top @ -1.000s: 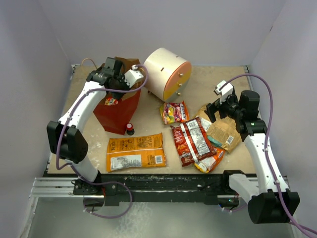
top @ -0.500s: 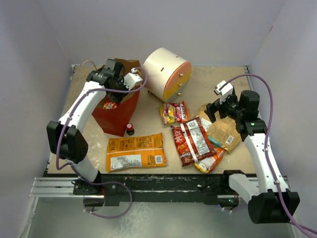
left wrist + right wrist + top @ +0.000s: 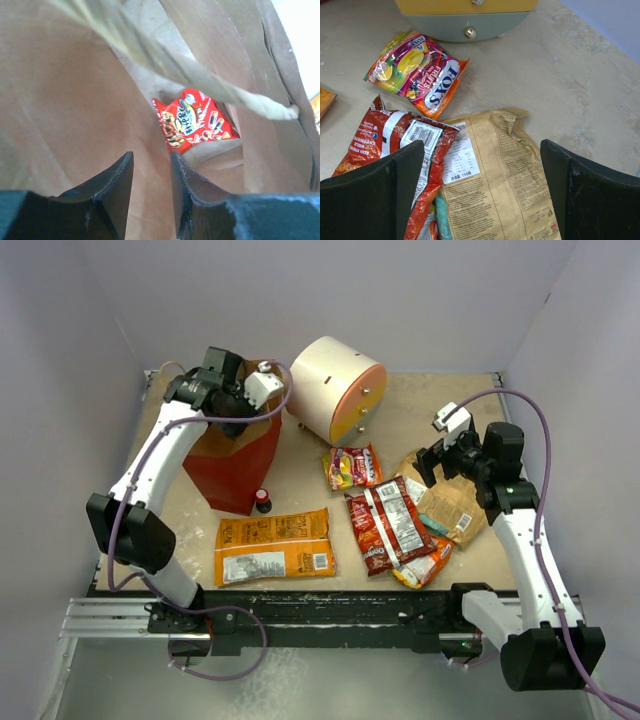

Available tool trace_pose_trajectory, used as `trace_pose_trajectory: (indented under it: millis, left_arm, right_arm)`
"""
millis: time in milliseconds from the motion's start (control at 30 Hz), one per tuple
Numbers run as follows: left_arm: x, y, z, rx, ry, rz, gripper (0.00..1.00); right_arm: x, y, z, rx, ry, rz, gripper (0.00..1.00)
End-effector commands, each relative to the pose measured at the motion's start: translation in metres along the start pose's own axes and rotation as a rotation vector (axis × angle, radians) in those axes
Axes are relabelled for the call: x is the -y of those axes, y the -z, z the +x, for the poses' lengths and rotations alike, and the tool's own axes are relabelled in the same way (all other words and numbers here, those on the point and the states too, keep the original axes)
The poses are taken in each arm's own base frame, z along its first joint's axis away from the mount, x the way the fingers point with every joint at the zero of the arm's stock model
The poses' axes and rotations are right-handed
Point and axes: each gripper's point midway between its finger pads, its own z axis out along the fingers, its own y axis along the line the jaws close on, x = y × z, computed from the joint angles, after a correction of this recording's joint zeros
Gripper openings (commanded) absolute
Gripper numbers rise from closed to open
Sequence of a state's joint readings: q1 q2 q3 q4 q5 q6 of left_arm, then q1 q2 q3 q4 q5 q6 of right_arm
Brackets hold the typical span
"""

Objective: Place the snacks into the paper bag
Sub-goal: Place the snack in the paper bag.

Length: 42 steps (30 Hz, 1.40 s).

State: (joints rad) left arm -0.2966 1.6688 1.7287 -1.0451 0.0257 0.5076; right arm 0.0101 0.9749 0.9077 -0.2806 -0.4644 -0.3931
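The robot's right gripper needs to go down and left in the top view to the orange end of the red and yellow [image 3: 373, 465] [image 3: 447, 89] Fox's packet before grabbing, as that end is uncovered.
The red paper bag [image 3: 238, 468] stands at the back left. My left gripper [image 3: 236, 412] is at its mouth, open and empty. In the left wrist view my gripper [image 3: 152, 161] points down into the brown inside of the bag [image 3: 65, 105], where a small red snack packet [image 3: 194, 125] lies. On the table lie a large orange packet [image 3: 275, 545], a dark red packet [image 3: 388, 522], a tan-brown packet [image 3: 450, 506], a teal one [image 3: 436, 528] and a red and yellow packet [image 3: 353, 466]. My right gripper [image 3: 432, 464] hovers wide open over the tan-brown packet [image 3: 505, 175].
A cream cylindrical drawer unit [image 3: 338, 388] lies on its side right of the bag. A tiny dark bottle with a red cap [image 3: 262, 500] stands at the bag's front corner. The bag's twine handle [image 3: 200, 80] crosses the left wrist view. Grey walls enclose the table.
The small red packet that showed at the bag's mouth has dropped inside. My left gripper has let it go and drawn back a little. The right arm has not moved.
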Motion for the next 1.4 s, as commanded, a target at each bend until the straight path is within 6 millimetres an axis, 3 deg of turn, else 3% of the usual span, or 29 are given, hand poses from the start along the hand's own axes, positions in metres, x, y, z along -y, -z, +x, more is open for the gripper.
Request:
trace_pose_trajectory:
  millis: [0,200,367,633,800,967,1367]
  left_arm:
    - [-0.032,0.052,-0.028,0.142,0.024,-0.177,0.43]
    - [-0.045,0.085,-0.046,0.263,0.064,-0.269,0.64]
    - [-0.047,0.104,-0.060,0.364,0.096,-0.290,0.69]
    - [-0.039,0.146,-0.074,0.524,0.077,-0.297,0.76]
    - [-0.027,0.152,-0.070,0.546,0.050,-0.261,0.82]
    - [-0.018,0.156,-0.070,0.572,0.040,-0.230,0.87]
    - [-0.011,0.154,-0.069,0.586,0.041,-0.200,0.91]
  right_arm:
    - [0.000,-0.002,-0.004,0.026,0.004,-0.009,1.00]
    - [-0.001,-0.017,-0.004,0.019,-0.067,-0.026,0.98]
    - [-0.008,-0.045,0.000,-0.034,-0.111,-0.070,0.93]
    - [-0.022,-0.107,0.013,-0.147,-0.163,-0.242,0.82]
    - [-0.030,-0.141,0.029,-0.241,-0.232,-0.342,0.72]
    - [-0.041,-0.162,0.058,-0.361,-0.286,-0.432,0.67]
    - [-0.063,-0.183,0.090,-0.453,-0.398,-0.545,0.52]
